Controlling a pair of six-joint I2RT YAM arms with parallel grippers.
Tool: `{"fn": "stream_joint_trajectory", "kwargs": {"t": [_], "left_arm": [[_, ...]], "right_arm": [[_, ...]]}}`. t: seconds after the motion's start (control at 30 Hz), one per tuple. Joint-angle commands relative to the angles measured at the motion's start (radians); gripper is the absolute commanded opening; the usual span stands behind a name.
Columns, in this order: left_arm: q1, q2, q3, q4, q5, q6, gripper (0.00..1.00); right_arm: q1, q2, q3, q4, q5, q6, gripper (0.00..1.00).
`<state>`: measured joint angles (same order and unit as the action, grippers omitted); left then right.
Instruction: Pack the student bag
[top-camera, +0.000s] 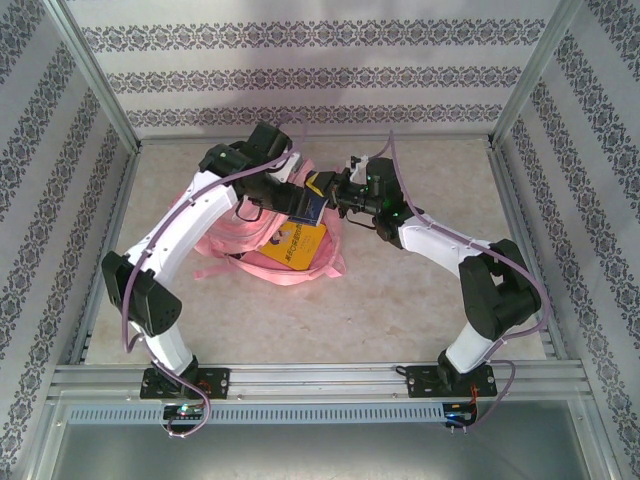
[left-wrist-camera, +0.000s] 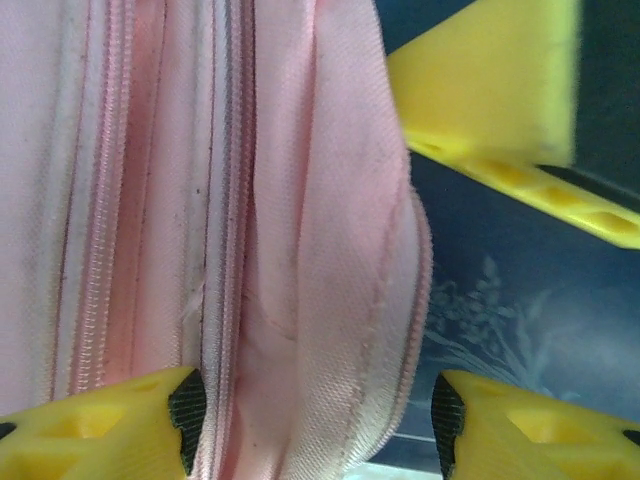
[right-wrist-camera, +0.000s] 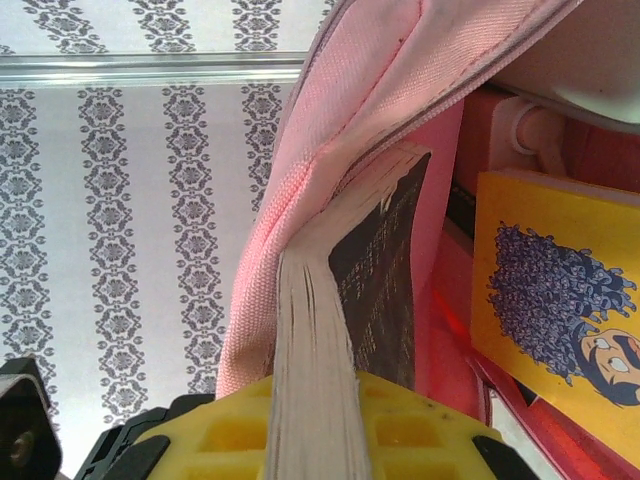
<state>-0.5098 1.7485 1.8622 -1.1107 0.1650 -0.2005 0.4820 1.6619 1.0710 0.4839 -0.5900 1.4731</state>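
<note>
My right gripper is holding the dark blue book. Next it will tilt down toward the yellow book (top-camera: 300, 243) (right-wrist-camera: 550, 290) and release the dark blue book over it, because the bag's opening is wide open there.
The pink student bag (top-camera: 250, 248) lies in the middle of the table with its mouth toward the front. A yellow book (top-camera: 300, 243) rests in its opening. My right gripper (top-camera: 337, 195) is shut on a dark blue book (top-camera: 313, 207), standing on edge at the bag's mouth. In the right wrist view its page edges (right-wrist-camera: 318, 340) run up from between my fingers (right-wrist-camera: 420, 430) under the pink zip edge (right-wrist-camera: 350, 110), beside the yellow book (right-wrist-camera: 550, 290). My left gripper (left-wrist-camera: 315, 425) is open, its jaws apart on either side of the bag's zip edge (left-wrist-camera: 335, 250), the blue cover (left-wrist-camera: 520, 310) just behind.
Patterned walls and aluminium posts (top-camera: 95, 75) close in the back and sides. A metal rail (top-camera: 320, 378) runs along the front by the arm bases. Bare tabletop (top-camera: 450, 180) lies right of and behind the bag. Pink straps (top-camera: 215, 262) trail left of it.
</note>
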Motion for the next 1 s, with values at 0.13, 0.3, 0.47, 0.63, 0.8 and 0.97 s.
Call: {"fn": "stream_joint_trajectory", "kwargs": {"t": [0.13,0.3,0.47,0.63,0.8,0.97], "left_arm": [[-0.008,0.041,0.055,-0.053,-0.190,0.045,0.20],[-0.009,-0.002,0.080,-0.045,-0.190,0.043,0.00],[0.011,-0.101,0.090,-0.033,-0.223,0.014,0.00],[0.019,-0.177,0.085,-0.034,-0.278,-0.003,0.00],[0.035,-0.216,0.093,-0.044,-0.298,-0.005,0.00],[0.061,-0.222,0.103,-0.055,-0.259,-0.011,0.00]], "right_arm": [[0.019,-0.025,-0.009,0.211,-0.012,0.029,0.00],[0.014,-0.048,-0.030,0.160,-0.002,-0.023,0.00],[0.018,-0.083,-0.018,-0.116,0.011,-0.201,0.00],[0.043,-0.072,-0.041,-0.162,0.059,-0.287,0.00],[0.067,-0.013,-0.064,-0.097,0.118,-0.268,0.00],[0.097,0.071,-0.065,0.048,0.193,-0.169,0.00]]}}
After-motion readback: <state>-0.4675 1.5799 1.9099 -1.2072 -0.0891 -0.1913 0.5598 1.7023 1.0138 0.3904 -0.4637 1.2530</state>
